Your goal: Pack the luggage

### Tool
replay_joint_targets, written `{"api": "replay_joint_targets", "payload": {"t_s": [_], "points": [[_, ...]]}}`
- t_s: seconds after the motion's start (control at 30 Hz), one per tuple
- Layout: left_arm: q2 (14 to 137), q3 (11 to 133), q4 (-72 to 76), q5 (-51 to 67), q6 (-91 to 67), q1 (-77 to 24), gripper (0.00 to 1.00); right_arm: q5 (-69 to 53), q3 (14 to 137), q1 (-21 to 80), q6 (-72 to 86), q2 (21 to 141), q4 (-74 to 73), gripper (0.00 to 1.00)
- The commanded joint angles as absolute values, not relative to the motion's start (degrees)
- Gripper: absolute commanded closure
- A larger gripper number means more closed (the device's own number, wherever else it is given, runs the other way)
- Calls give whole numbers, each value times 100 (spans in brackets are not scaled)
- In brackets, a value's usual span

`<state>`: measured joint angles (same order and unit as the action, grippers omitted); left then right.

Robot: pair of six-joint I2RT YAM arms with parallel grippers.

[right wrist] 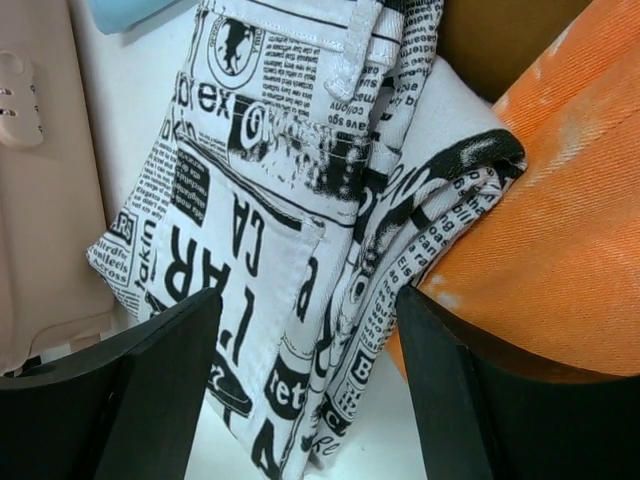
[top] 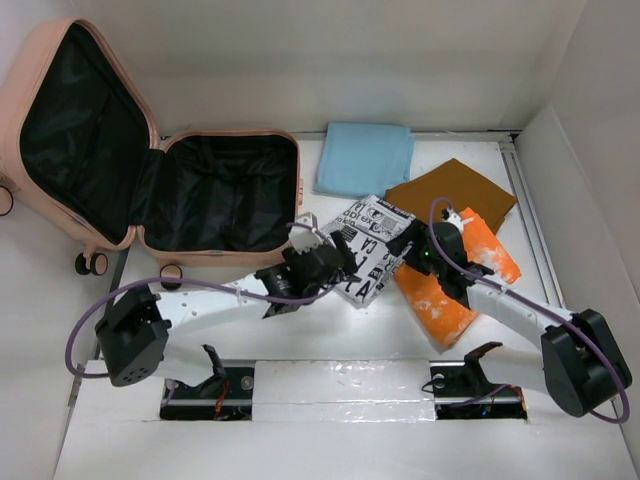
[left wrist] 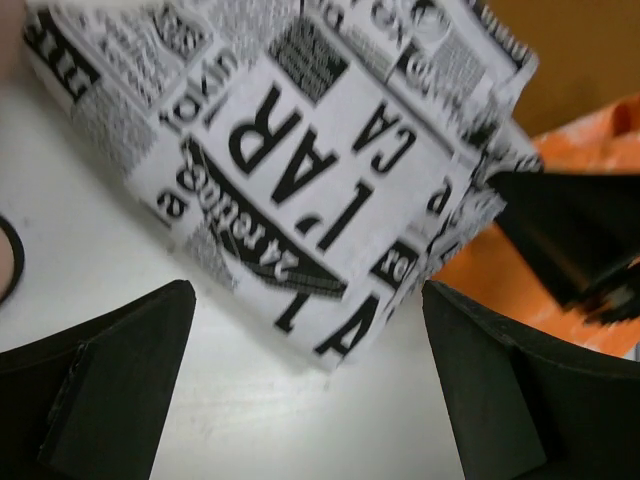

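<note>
The garment's near edge facing the luggage is below my left gripper's open fingers, and bare table alongside leaves room for a finger, so my left gripper should lower onto that edge next.
The salmon-pink luggage [top: 150,215] lies open at the back left, its black lining showing and nothing visible inside. A folded newsprint-pattern garment [top: 368,245] lies on the table just right of it. My left gripper [top: 335,262] is open at the garment's near left edge. In the left wrist view the gripper [left wrist: 308,325] has the garment's corner [left wrist: 300,150] just ahead between the fingers. My right gripper [top: 405,240] is open at the garment's right edge. In the right wrist view the gripper [right wrist: 308,300] straddles the garment's folded edge [right wrist: 300,200].
An orange cloth [top: 455,285] lies under and right of the right gripper, partly on a brown cloth [top: 450,188]. A light blue folded cloth [top: 365,158] lies at the back. White walls enclose the table. The suitcase's side [right wrist: 40,200] shows left in the right wrist view.
</note>
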<state>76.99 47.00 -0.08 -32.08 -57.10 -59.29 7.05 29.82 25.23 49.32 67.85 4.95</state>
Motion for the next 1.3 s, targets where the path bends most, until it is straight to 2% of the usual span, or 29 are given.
{"api": "replay_joint_targets", "payload": {"t_s": [0.0, 0.17, 0.2, 0.3, 0.37, 0.57, 0.7, 0.73, 0.77, 0.87, 0.93, 0.97, 1.1, 1.27], "points": [[7690, 4526, -729, -3437, -6415, -6431, 6, 703, 3032, 2558, 4799, 6637, 659, 24], [8146, 4281, -984, -3340, -7887, -6609, 7, 703, 2971, 2558, 4676, 5987, 554, 24], [8374, 4280, -1054, -3479, -8162, -6609, 11, 634, 2918, 2558, 4676, 5916, 554, 24], [8665, 4482, -1055, -3786, -8638, -6557, 11, 571, 2857, 2558, 4676, 5783, 440, 24], [8955, 4561, -985, -3885, -8806, -6426, 16, 501, 2804, 2610, 4614, 5704, 361, 24], [9894, 5018, -686, -3384, -8693, -5793, 22, 501, 2453, 2610, 4614, 5081, 308, 24], [10230, 5133, -510, -3006, -8622, -5608, 40, 501, 2452, 2663, 4614, 4861, 308, 24], [10230, 5055, -388, -3006, -8622, -5607, 46, 501, 2452, 2663, 4614, 4791, 255, 24], [10230, 4975, -282, -2936, -8622, -5607, 56, 553, 2452, 2663, 4614, 4790, 255, 24], [10152, 4642, 236, -2883, -8492, -5555, 69, 554, 2505, 2663, 4562, 4676, 202, 24], [10099, 4579, 482, -2883, -8342, -5494, 93, 554, 2558, 2663, 4562, 4676, 202, 24], [10099, 4527, 684, -2883, -8245, -5493, 100, 475, 2627, 2663, 4562, 4676, 202, 24], [9959, 4395, 1528, -2567, -7262, -5265, 100, 396, 2751, 2663, 4562, 4597, 71, 25], [9081, 4710, 2311, -2216, -5000, -5265, 100, 456, 3023, 2716, 4447, 4360, -70, 25]]}}
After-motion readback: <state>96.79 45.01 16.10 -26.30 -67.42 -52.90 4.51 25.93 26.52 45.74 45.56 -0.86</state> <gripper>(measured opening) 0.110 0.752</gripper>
